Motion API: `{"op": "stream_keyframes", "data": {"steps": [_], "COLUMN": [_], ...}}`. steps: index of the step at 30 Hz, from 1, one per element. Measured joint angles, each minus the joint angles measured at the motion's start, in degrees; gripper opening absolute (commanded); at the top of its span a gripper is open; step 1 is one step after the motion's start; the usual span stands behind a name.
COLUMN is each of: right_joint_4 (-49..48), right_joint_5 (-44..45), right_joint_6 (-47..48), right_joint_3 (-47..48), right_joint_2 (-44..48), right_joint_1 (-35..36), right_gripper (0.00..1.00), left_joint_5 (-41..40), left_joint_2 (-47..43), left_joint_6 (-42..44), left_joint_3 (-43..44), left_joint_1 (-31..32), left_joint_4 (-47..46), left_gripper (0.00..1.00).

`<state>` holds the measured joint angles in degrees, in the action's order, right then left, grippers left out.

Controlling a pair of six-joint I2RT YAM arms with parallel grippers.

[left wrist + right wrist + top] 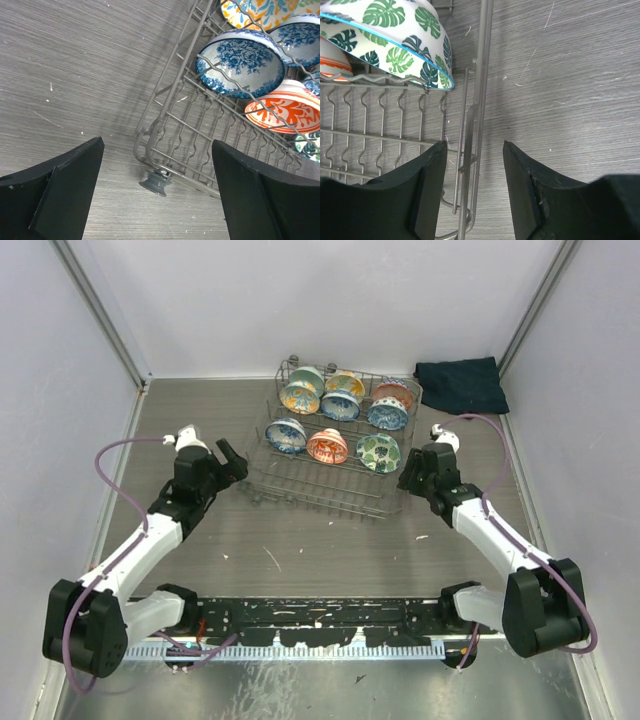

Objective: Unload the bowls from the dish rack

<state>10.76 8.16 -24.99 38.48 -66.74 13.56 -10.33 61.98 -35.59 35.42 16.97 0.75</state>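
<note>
The side wire at the rack's near corner (247, 482) (153, 127) lies below my left gripper, framed by its open fingers. The left gripper lowers them around it next and closes.
The dish rack (320, 490) of grey wire sits mid-table holding several patterned bowls on edge in three rows. The front row holds a blue floral bowl (286, 435), an orange-red bowl (327, 446) and a green leaf bowl (378, 452). My left gripper (232, 462) is open beside the rack's left side. In the left wrist view its jaws (158, 142) frame the rack's near corner, apart from the blue floral bowl (240, 62). My right gripper (472, 150) is open and straddles the rack's right side wire (482, 60) without touching it, below the leaf bowl (395, 40).
A dark folded cloth (460, 385) lies at the back right, beyond the rack. A small grey foot (157, 182) supports the rack's corner. Pale walls enclose the wood-grain table (200, 530) on three sides. The rack's front part holds no bowls.
</note>
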Motion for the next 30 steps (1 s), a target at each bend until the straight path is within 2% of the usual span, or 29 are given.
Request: {"op": "stream_keyframes", "data": {"steps": [11, 19, 24, 30], "right_joint_4": [1.6, 1.4, 1.3, 1.3], "right_joint_5": [2.0, 1.6, 1.5, 1.6], "right_joint_6": [0.9, 0.9, 0.8, 0.8], "right_joint_3": [1.0, 1.3, 1.3, 1.3], "right_joint_2": [-2.0, -2.3, -2.3, -2.3], "right_joint_1": [1.5, 2.0, 2.1, 2.1], "right_gripper": [0.32, 0.23, 0.21, 0.17], "left_joint_5": [-5.9, -7.2, -7.4, -7.6], "left_joint_2": [4.7, 8.8, 11.6, 14.4], "left_joint_6": [1.6, 1.9, 1.9, 1.9], "left_joint_3": [1.6, 1.7, 1.7, 1.7], "left_joint_1": [2.7, 3.5, 3.9, 4.2], "left_joint_4": [-0.1, -1.4, -3.3, -4.9], "left_gripper": [0.96, 0.93, 0.88, 0.76]}}
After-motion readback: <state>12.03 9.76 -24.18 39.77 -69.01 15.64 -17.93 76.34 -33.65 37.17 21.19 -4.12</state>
